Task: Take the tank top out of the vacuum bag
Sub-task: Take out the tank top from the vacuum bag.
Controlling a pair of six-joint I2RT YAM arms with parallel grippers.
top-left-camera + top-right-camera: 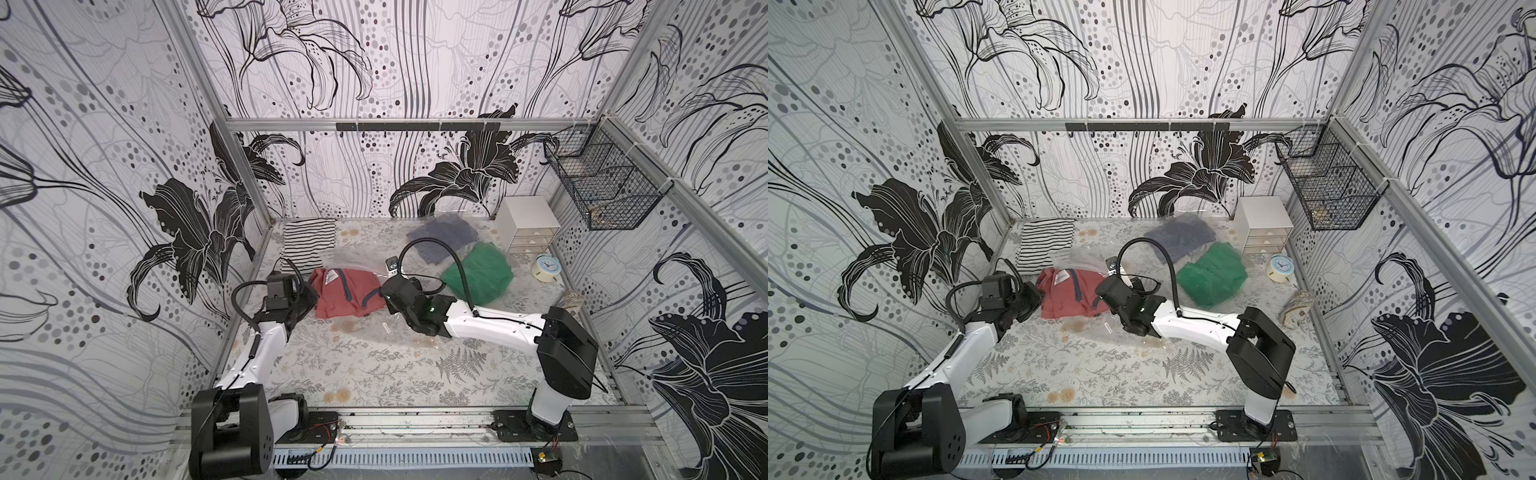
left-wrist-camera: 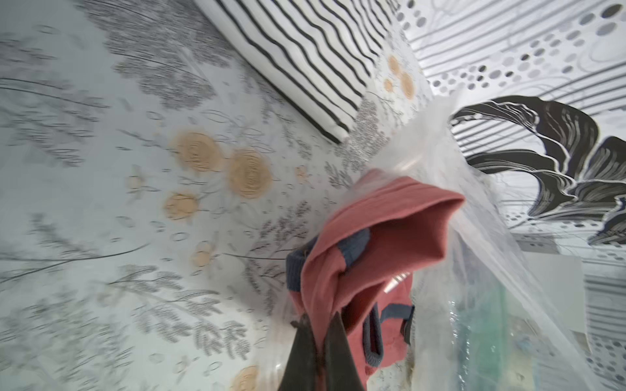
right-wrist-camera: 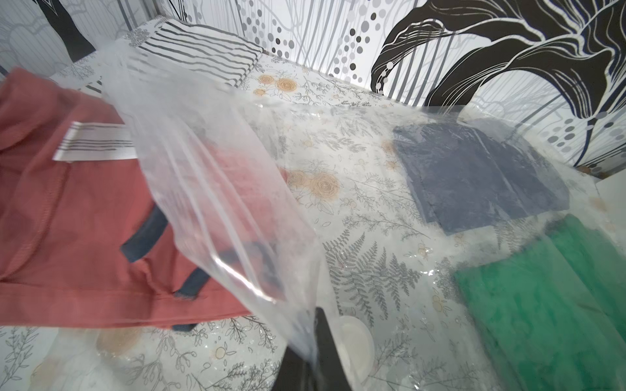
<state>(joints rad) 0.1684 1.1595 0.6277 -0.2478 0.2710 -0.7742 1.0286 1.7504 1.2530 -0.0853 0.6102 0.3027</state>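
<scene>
I should next pull my left gripper away from the bag toward the side and let go of the fold of the tank top, because bare tabletop lies between the gripper and that side.
The tank top [image 1: 345, 293] [image 1: 1069, 295] is salmon red with navy trim and a white label. It lies at the left end of the clear vacuum bag [image 1: 357, 259] [image 3: 210, 169]. Part of it is under the film and part outside. My left gripper [image 2: 321, 318] [image 1: 313, 294] is shut on a fold of the tank top [image 2: 382, 237] at its left edge. My right gripper [image 3: 310, 333] [image 1: 384, 291] is shut on the bag's film and holds it raised over the tank top [image 3: 84, 220]. The white valve disc [image 3: 355, 342] lies beside that gripper.
A blue-grey garment [image 1: 446, 239] and a green one [image 1: 478, 274] lie inside the bag. A striped folded cloth [image 1: 307, 245] sits at the back left. A white drawer unit [image 1: 528, 224], a clock [image 1: 546, 268] and a wire basket [image 1: 602, 183] are at the back right.
</scene>
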